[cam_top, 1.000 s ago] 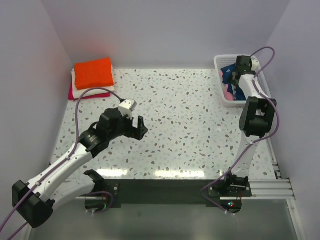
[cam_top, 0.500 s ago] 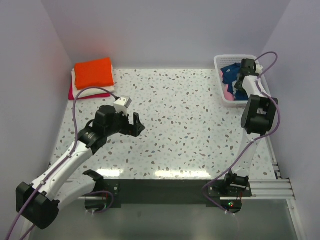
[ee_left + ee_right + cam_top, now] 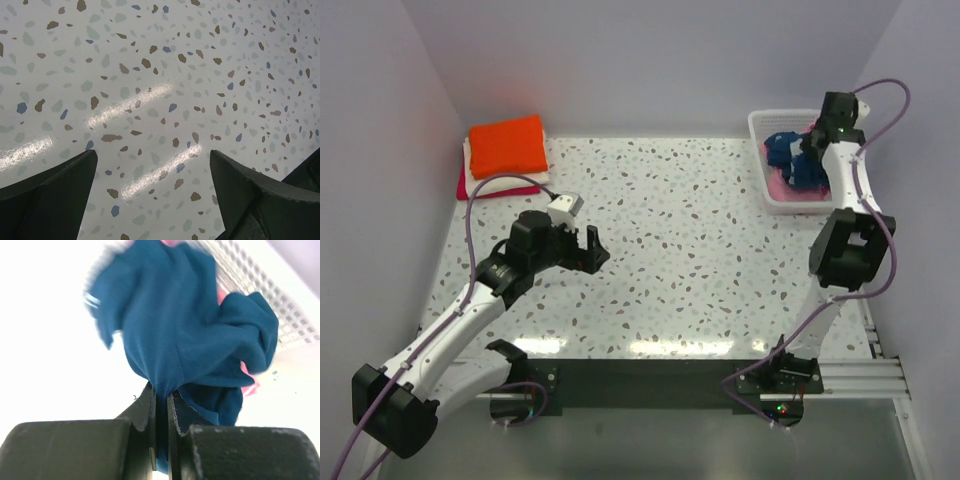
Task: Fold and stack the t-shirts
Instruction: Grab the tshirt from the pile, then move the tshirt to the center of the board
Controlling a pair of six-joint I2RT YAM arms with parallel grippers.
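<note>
My right gripper rises clear of the basket next, swings back toward the middle of the table [image 3: 665,252] and lets the t-shirt drop there from up high, since that space is bare.
My right gripper [image 3: 809,157] [image 3: 161,402] is shut on a bunched fold of the navy blue t-shirt [image 3: 786,148] [image 3: 190,325], which hangs from the jaws over the white lattice basket [image 3: 760,126] [image 3: 282,307]. Under it in the basket lies a pink t-shirt [image 3: 783,188] [image 3: 251,386]. A folded orange t-shirt [image 3: 507,145] tops a stack at the back left, over a cream one [image 3: 468,168] and a magenta one [image 3: 470,190]. My left gripper [image 3: 594,248] [image 3: 152,162] hovers open above bare speckled table, nothing between its fingers.
The basket stands at the back right corner against the right wall. Purple walls close in the table [image 3: 700,250] at the back and on both sides. A black rail [image 3: 640,375] runs along the near edge between the arm bases.
The right gripper has shut on the navy t-shirt and risen, pulling the cloth up out of the basket. The left arm drew slightly left, then held still.
</note>
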